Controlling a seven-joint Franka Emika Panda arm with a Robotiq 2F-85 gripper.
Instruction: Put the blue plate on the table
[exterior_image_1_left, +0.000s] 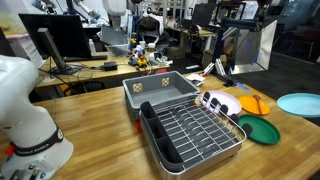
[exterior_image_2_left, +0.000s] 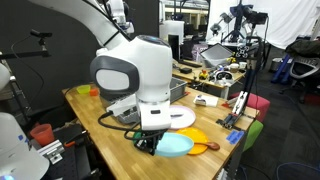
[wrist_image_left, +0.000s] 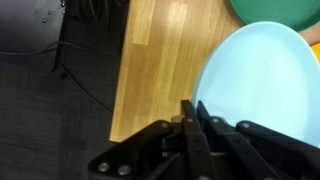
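My gripper lowers the blue plate next onto the bare wood (exterior_image_1_left: 297, 129) beside the dark green plate and releases it, since that spot lies clear below my gripper.
The blue plate (wrist_image_left: 262, 80) fills the right of the wrist view, over the corner of the wooden table (wrist_image_left: 160, 60). My gripper (wrist_image_left: 192, 108) has its two fingers pressed together on the plate's near rim. In an exterior view the blue plate (exterior_image_2_left: 176, 146) sits low at the table's front edge beside my gripper (exterior_image_2_left: 152, 142), under the arm's large white joint. In an exterior view the blue plate (exterior_image_1_left: 300, 103) shows at the far right of the table (exterior_image_1_left: 100, 110); the gripper is out of that frame. I cannot tell whether the plate touches the wood.
A dark green plate (exterior_image_1_left: 260, 129) and an orange plate (exterior_image_1_left: 252, 103) lie next to the blue plate. A grey bin (exterior_image_1_left: 160, 88) and a wire dish rack (exterior_image_1_left: 195, 130) stand mid-table. The table edge and dark floor with cables (wrist_image_left: 50, 90) are just left of the plate.
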